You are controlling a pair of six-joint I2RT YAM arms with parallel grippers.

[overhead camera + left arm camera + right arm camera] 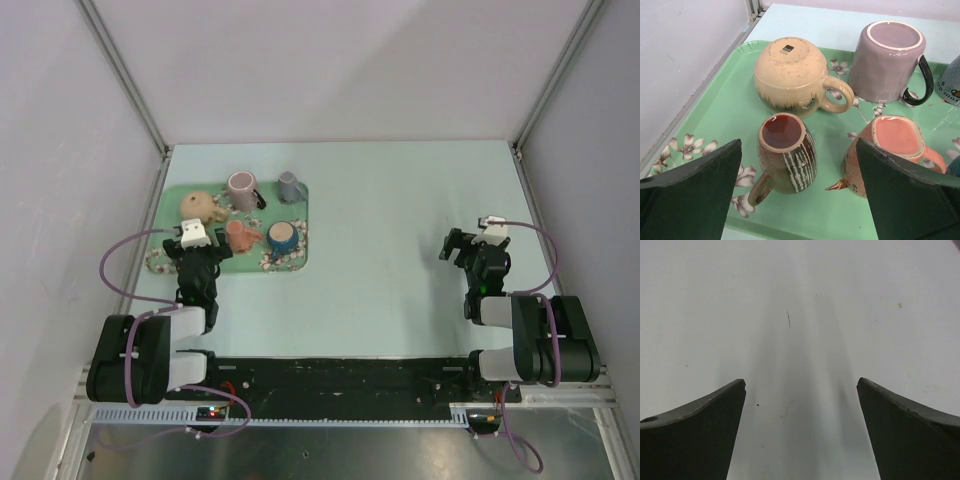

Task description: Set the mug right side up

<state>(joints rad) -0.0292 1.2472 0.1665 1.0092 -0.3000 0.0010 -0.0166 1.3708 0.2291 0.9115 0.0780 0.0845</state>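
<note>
My left gripper will next turn and move across and down onto the orange mug's handle, because the handle is below my left gripper and to its right in the top view.
A green floral tray (720, 105) holds several mugs. A cream mug (787, 75) and a purple mug with a black handle (887, 57) stand bottom up at the back. A brown white-striped mug (787, 157) stands bottom up, with its handle toward the near left. An orange mug (892, 145) is beside it on the right. My left gripper (799, 165) is open and empty. It hovers just near of the brown mug, with one finger on each side. In the top view the left gripper (200, 250) covers that mug. My right gripper (455, 245) is open and empty over bare table (800, 315).
A grey mug (290, 185) stands at the tray's back right and a blue mug (281, 237) at its front right. The tray (300, 262) lies at the table's left, next to the left wall and frame post (165, 150).
</note>
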